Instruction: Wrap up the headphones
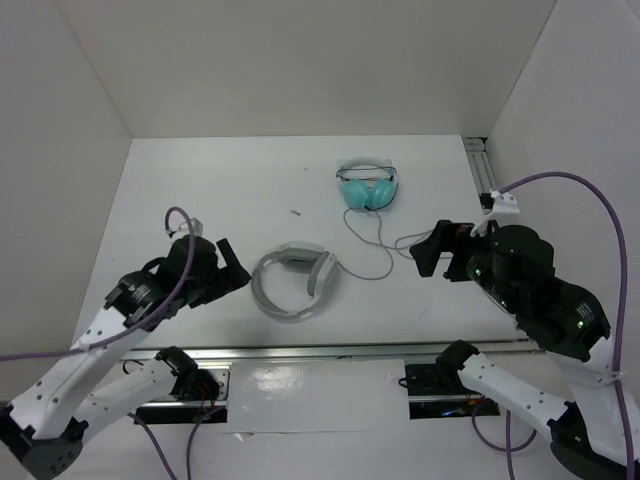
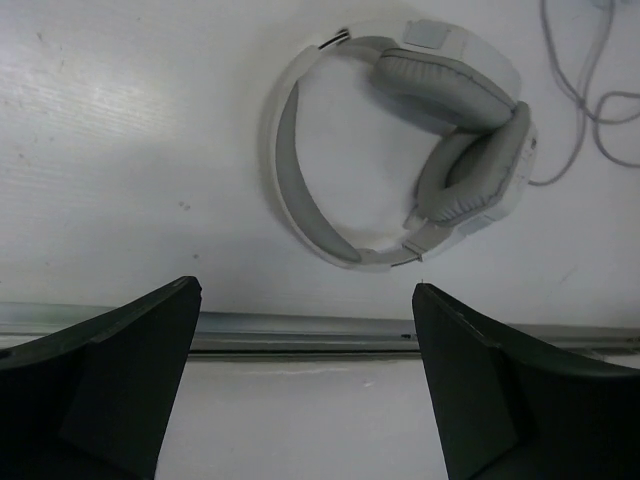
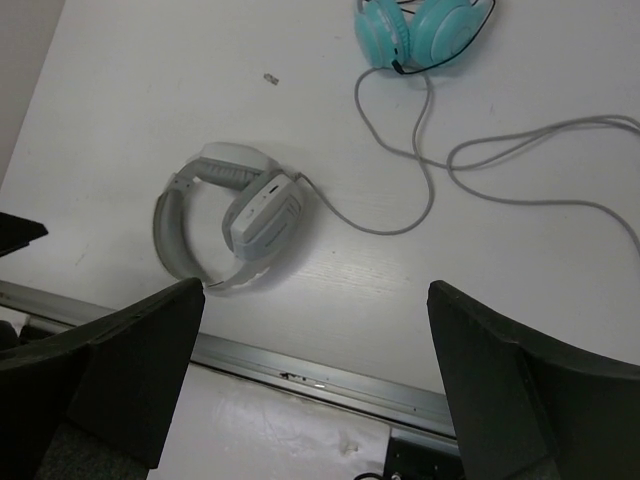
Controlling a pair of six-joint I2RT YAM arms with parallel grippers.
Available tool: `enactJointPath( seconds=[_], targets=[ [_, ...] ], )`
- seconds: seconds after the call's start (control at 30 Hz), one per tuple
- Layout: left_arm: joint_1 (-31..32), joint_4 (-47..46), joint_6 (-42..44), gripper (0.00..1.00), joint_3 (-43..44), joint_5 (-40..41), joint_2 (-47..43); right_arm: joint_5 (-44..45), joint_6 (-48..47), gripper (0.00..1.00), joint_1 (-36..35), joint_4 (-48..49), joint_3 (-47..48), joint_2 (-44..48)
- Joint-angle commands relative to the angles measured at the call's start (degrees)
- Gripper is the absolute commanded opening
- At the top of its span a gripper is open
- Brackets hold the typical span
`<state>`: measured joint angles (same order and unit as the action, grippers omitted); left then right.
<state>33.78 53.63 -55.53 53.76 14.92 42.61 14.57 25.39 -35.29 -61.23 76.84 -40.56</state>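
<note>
The headband's curve (image 1: 257, 288) (image 2: 284, 182) lies below my left gripper and to the right in the top view. I will next move that gripper down and to that side around it.
The light-grey headphones (image 1: 322, 272) lie flat on the white table near its front edge, headband curving left and earcups folded together. They also show in the left wrist view (image 2: 445, 90) and the right wrist view (image 3: 265, 210). Their thin grey cable (image 1: 378, 270) trails loose to the right and back in loops (image 3: 400, 225). My left gripper (image 1: 235, 264) is open and empty, just left of the headband, above the table (image 2: 305, 380). My right gripper (image 1: 431, 253) is open and empty, well right of the headphones, above the cable loops (image 3: 315, 380).
Smaller teal headphones (image 1: 368, 190) lie further back at centre, with their own dark cable (image 3: 425, 25). A metal rail (image 1: 330, 350) runs along the table's front edge. White walls enclose the table on the left, back and right.
</note>
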Motion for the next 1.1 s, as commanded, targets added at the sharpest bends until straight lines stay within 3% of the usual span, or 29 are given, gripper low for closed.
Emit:
enactJointPath(
  seconds=[0.0,0.1,0.3,0.53,0.73,0.87,0.97,1.07],
  targets=[
    [1.89,-6.08,-11.69,1.00,-2.08,1.42,6.41,-1.12,-1.57,1.00,0.48,4.81,-3.00,-0.58],
    [6.73,-5.29,-21.50,1.00,-3.30,6.61,12.04,-2.78,-2.10,1.00,0.48,6.47,-6.25,-1.19],
    [9.10,-7.56,-33.84,1.00,-9.54,9.25,21.98,-6.39,-2.71,1.00,0.48,9.46,-10.48,0.65],
    [9.64,-17.65,-34.74,1.00,-13.93,10.92,31.65,-10.52,-4.46,1.00,0.48,11.30,-12.33,1.80],
    [9.64,-20.23,-34.74,0.99,-14.47,10.92,37.80,-12.02,-4.47,1.00,0.48,11.93,-12.94,2.32],
    [9.64,-20.23,-35.43,0.85,-14.47,10.40,41.32,-12.54,-5.00,1.00,0.48,11.93,-12.94,2.85],
    [9.64,-19.70,-35.97,0.62,-14.47,9.87,42.99,-13.07,-5.00,1.00,1.01,11.93,-12.94,3.38],
    [9.64,-20.84,-35.97,0.47,-15.09,9.26,44.13,-13.07,-5.00,1.00,1.01,11.93,-12.94,3.91]
  ],
)
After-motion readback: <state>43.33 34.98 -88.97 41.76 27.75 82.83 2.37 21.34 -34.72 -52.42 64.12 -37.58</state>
